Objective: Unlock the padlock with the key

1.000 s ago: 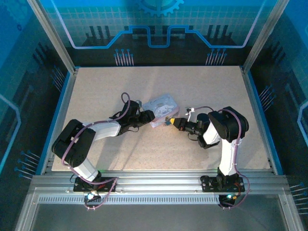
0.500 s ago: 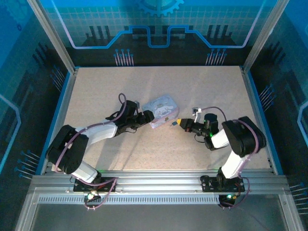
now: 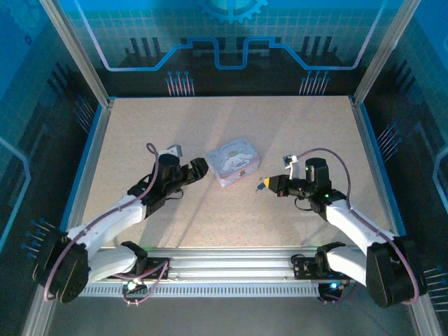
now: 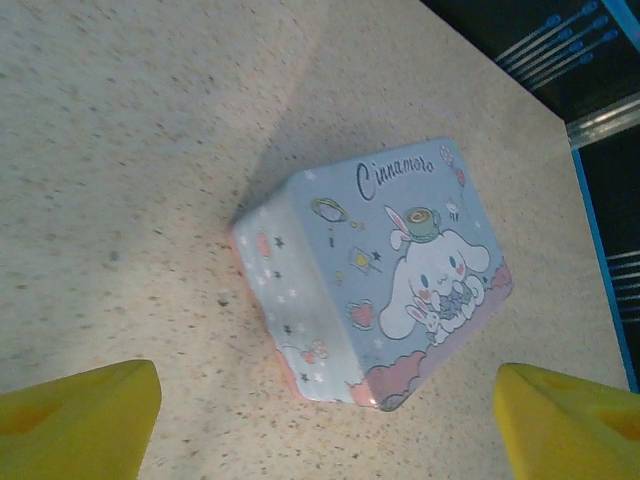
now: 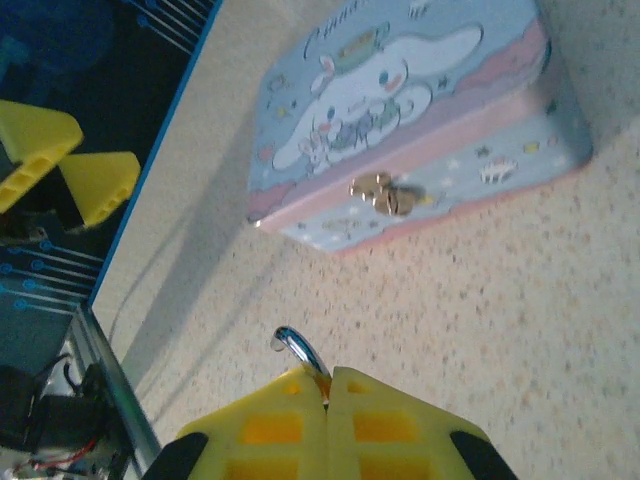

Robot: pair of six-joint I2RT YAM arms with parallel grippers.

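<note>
The right gripper draws back next, lowers the padlock onto the open tabletop nearer the arm bases and releases it, since the gold clasp [image 5: 385,193] hangs bare.
My right gripper [image 3: 260,186] [image 5: 328,385] is shut on the padlock, just right of the tin. Only the lock's shiny curved shackle [image 5: 298,350] pokes out above the yellow fingertips. Its body is hidden between the pads. The key is hidden or out of view. The pale lavender cartoon tin [image 3: 236,161] [image 4: 380,270] [image 5: 400,110] lies on the table with its lid down, and its gold clasp [image 5: 385,193] hangs bare on the side facing my right gripper. My left gripper [image 3: 198,169] [image 4: 325,405] stands open a short way left of the tin, touching nothing.
The speckled beige table [image 3: 231,122] is walled by metal rails [image 3: 371,140] on both sides. Open tabletop lies behind the tin and between the tin and the arm bases. My left gripper's yellow fingers [image 5: 70,160] show beyond the tin in the right wrist view.
Both arms have drawn back from the tin. The left gripper let go of the tin and moved left. The right gripper moved right and nearer, carrying the padlock away from the clasp.
</note>
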